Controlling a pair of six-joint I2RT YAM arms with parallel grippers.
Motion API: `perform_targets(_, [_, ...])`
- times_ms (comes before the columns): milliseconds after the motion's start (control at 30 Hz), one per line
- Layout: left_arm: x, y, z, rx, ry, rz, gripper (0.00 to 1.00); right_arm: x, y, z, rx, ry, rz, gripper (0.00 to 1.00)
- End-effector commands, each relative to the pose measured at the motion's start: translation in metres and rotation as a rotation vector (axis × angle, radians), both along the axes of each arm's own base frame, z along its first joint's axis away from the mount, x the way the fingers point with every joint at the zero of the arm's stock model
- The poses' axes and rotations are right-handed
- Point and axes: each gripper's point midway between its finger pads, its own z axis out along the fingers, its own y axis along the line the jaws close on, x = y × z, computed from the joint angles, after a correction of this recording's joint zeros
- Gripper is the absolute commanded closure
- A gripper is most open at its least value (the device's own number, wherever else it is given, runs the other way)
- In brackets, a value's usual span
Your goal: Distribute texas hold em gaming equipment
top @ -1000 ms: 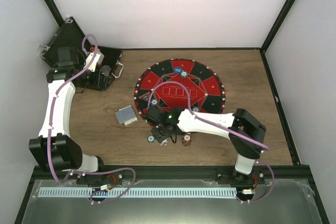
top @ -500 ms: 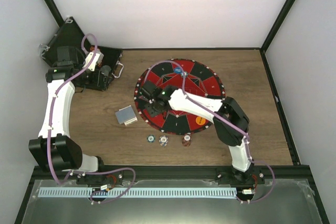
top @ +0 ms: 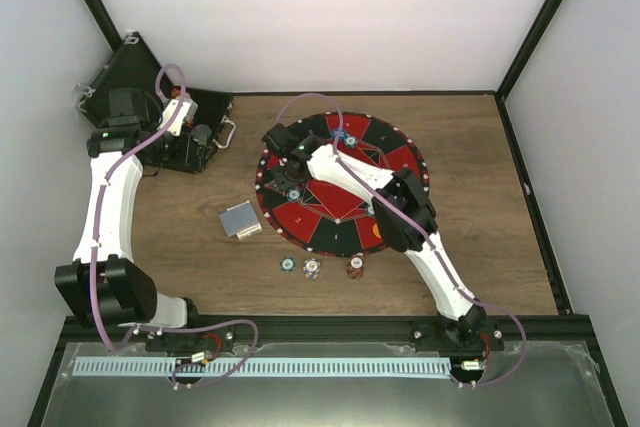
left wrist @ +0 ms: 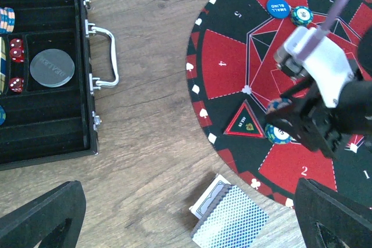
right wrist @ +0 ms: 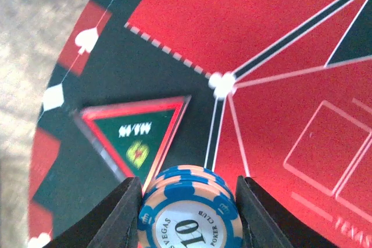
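The mat (right wrist: 273,39) beside the green triangle marker is bare just below the held chips, so the right gripper needs to go down onto that spot and let go of them.
My right gripper (right wrist: 189,216) is shut on a small stack of blue-and-peach poker chips (right wrist: 189,210) marked 10. It holds them low over the left part of the red-and-black mat (right wrist: 273,39), beside a green triangle marker (right wrist: 136,137). From the top it sits at the mat's left side (top: 290,179). The left wrist view also shows it (left wrist: 290,125) with the chips (left wrist: 279,134). My left gripper (left wrist: 189,207) is open and empty, high above the card deck (left wrist: 231,220), over the case in the top view (top: 195,139).
The open black case (left wrist: 52,114) holds chips and red dice at far left. A blue button (left wrist: 278,5) and a chip (left wrist: 302,14) lie on the mat's far side. Three chips (top: 311,268) lie on the wood in front of the mat, and an orange button (top: 376,232) lies on the mat.
My right arm has swung from the chips on the wood in front of the mat up and left across the mat, carrying chips. The left arm has not moved.
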Motion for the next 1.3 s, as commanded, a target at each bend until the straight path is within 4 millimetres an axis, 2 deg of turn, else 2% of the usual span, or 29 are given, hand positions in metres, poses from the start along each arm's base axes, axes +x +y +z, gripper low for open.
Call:
perform_targets(0, [-0.001,0.000,0.014,0.004,-0.033,-0.006,0.00,0.028,-0.006,-0.007,-0.025,-0.023,-0.025,0.92])
perform_targets(100, [-0.001,0.001,0.010,0.004,-0.028,-0.005,0.00,0.041,-0.004,-0.010,-0.010,-0.025,-0.037,0.91])
perform_targets(267, [0.001,0.001,0.008,0.003,-0.024,-0.006,0.00,0.046,-0.007,-0.027,-0.014,-0.001,-0.042,0.91])
perform_targets(367, [0.002,0.001,0.007,0.002,-0.022,-0.006,0.00,0.046,-0.006,-0.027,-0.004,0.003,-0.041,0.90])
perform_targets(400, [0.002,0.001,0.006,0.002,-0.021,-0.007,0.00,0.044,-0.006,-0.044,-0.019,0.027,-0.038,0.90])
perform_targets(533, [0.002,0.001,0.005,0.003,-0.020,-0.008,0.00,0.038,-0.001,-0.051,0.000,0.062,-0.022,0.84])
perform_targets(633, [0.002,0.000,0.004,-0.002,-0.016,-0.009,0.00,0.039,0.000,-0.048,0.009,0.058,-0.017,0.73])
perform_targets(700, [0.001,0.000,0.003,-0.006,-0.014,-0.010,0.00,0.041,0.002,-0.042,0.014,0.046,-0.012,0.67])
perform_targets(900, [0.000,0.000,0.002,-0.002,-0.016,-0.007,0.00,0.052,0.002,-0.014,0.015,-0.011,-0.015,0.38])
perform_targets(933, [0.000,0.001,0.002,-0.001,-0.016,-0.006,0.00,0.054,0.001,-0.009,0.012,-0.024,-0.018,0.36])
perform_targets(1033, [0.001,0.000,0.003,-0.004,-0.018,-0.006,0.00,0.056,-0.002,0.029,0.030,-0.079,-0.027,0.32])
perform_targets(1133, [0.000,-0.001,0.004,-0.009,-0.019,-0.006,0.00,0.051,-0.012,0.052,0.029,-0.102,-0.040,0.32])
perform_targets(1167, [0.000,-0.001,0.005,-0.010,-0.021,-0.007,0.00,0.046,-0.017,0.057,0.024,-0.106,-0.047,0.32])
perform_targets(1200, [0.000,-0.001,0.005,-0.010,-0.023,-0.006,0.00,0.039,-0.020,0.071,0.034,-0.119,-0.050,0.32])
perform_targets(1267, [0.000,-0.001,0.007,-0.011,-0.027,-0.006,0.00,0.015,-0.024,0.074,0.024,-0.118,-0.030,0.32])
